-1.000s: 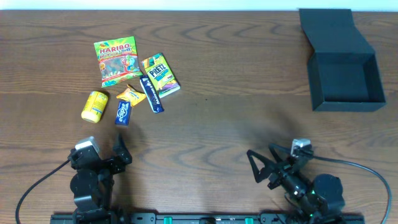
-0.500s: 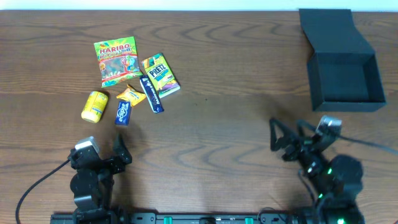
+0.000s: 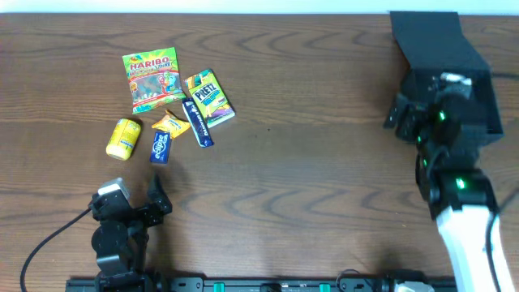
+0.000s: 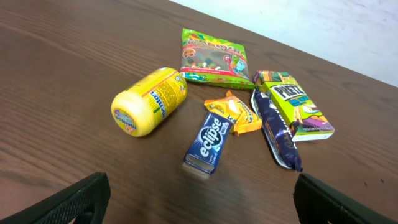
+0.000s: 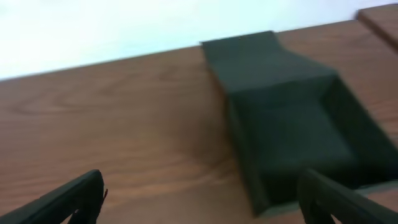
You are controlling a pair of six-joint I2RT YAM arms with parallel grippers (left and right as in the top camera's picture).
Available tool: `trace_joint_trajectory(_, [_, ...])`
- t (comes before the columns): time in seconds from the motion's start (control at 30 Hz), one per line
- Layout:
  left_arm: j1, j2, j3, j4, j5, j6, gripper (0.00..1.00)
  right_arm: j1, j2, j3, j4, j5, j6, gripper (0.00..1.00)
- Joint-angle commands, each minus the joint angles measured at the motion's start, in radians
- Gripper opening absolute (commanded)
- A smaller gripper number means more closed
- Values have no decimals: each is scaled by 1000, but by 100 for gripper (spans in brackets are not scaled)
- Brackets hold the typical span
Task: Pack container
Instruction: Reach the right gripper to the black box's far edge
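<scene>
A wide part of the bare table lies between the container [image 3: 431, 40] and the snacks. My right gripper will lower astride the side of the container that faces the snacks.
The container [image 3: 431, 40] is a dark open box at the table's back right, its flap lid laid flat behind it. In the right wrist view the container [image 5: 292, 124] lies just ahead, blurred. My right gripper [image 3: 409, 113] hovers open over its front left corner, and the right gripper [image 5: 214, 202] has nothing between its fingers. Snacks lie at the left: a Haribo bag [image 3: 152, 79], a Pretz box [image 3: 209, 97], a yellow tub [image 3: 123, 138], an Eclipse pack [image 3: 160, 147]. My left gripper [image 3: 146, 201] rests open near the front edge; seen from the wrist, the left gripper [image 4: 205, 205] is short of the Eclipse pack [image 4: 211, 142].
An orange candy [image 3: 170, 123] and a dark blue bar [image 3: 197, 122] lie among the snacks, touching each other. Bare wood table [image 3: 308, 162] spans the stretch between the snack group and the container. A cable runs from near each gripper out to the side.
My right arm has swung from the front right of the table up and back to the container, staying open. The left arm and the snacks have not moved.
</scene>
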Motion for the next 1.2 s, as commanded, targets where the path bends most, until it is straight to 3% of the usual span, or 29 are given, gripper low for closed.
trace_joint_trajectory(0.0, [6,-6,-20,-6,-7,4,95,-13,108,21,25,148,-53,99])
trace_joint_trajectory(0.2, [6,-6,-20,-6,-7,4,95,-92,270,23,100,145,-72,98])
trace_joint_trajectory(0.4, [6,-6,-20,-6,-7,4,95,-191,383,23,165,16,-72,98])
trace_joint_trajectory(0.77, [6,-6,-20,-6,-7,4,95,-218,551,23,238,-134,-71,80])
trace_joint_trajectory(0.83, [6,-6,-20,-6,-7,4,95,-219,574,23,240,-134,-71,71])
trace_joint_trajectory(0.9, [6,-6,-20,-6,-7,4,95,-219,592,23,238,-134,-69,48])
trace_joint_trajectory(1.0, [6,-6,-20,-6,-7,4,95,-217,595,23,235,-137,-66,6])
trace_joint_trajectory(1.03, [6,-6,-20,-6,-7,4,95,-217,595,23,236,-153,-66,1])
trace_joint_trajectory(1.17, [6,-6,-20,-6,-7,4,95,-217,590,23,224,-274,-66,1])
